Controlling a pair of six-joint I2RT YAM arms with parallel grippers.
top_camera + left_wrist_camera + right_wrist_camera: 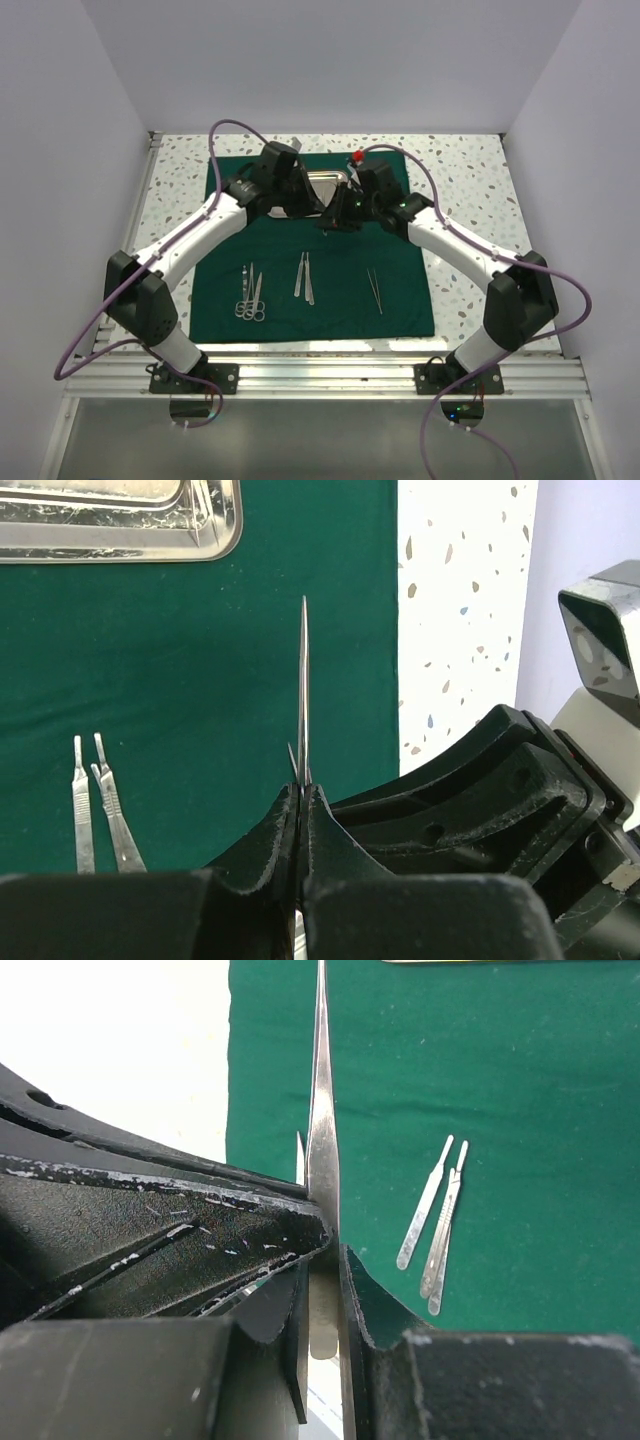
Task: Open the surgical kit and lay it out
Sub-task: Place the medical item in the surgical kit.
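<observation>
The row has room on the bare cloth beside the tweezers (374, 290). I will move my right gripper back, down and to the right in the top view, onto that cloth.
The dark green cloth (320, 300) lies spread flat. The steel tray (325, 180) sits at its far middle, also in the left wrist view (120, 530). Scissors (250, 300), three slim handles (304, 277) and tweezers (374, 290) lie in a row on the near half. My left gripper (318, 212) and right gripper (342, 215) meet above the cloth's centre. Both are shut on one slim silver tweezer-like instrument, seen edge-on in the left wrist view (303, 680) and flat in the right wrist view (320, 1110). The left jaws (302, 790) and right jaws (322, 1260) both press against it.
White speckled table (470, 200) surrounds the cloth, with white walls on three sides. A small red object (355, 157) sits on my right wrist. An aluminium rail (320, 372) runs along the front. The three handles also show in the wrist views (100, 800) (435, 1220).
</observation>
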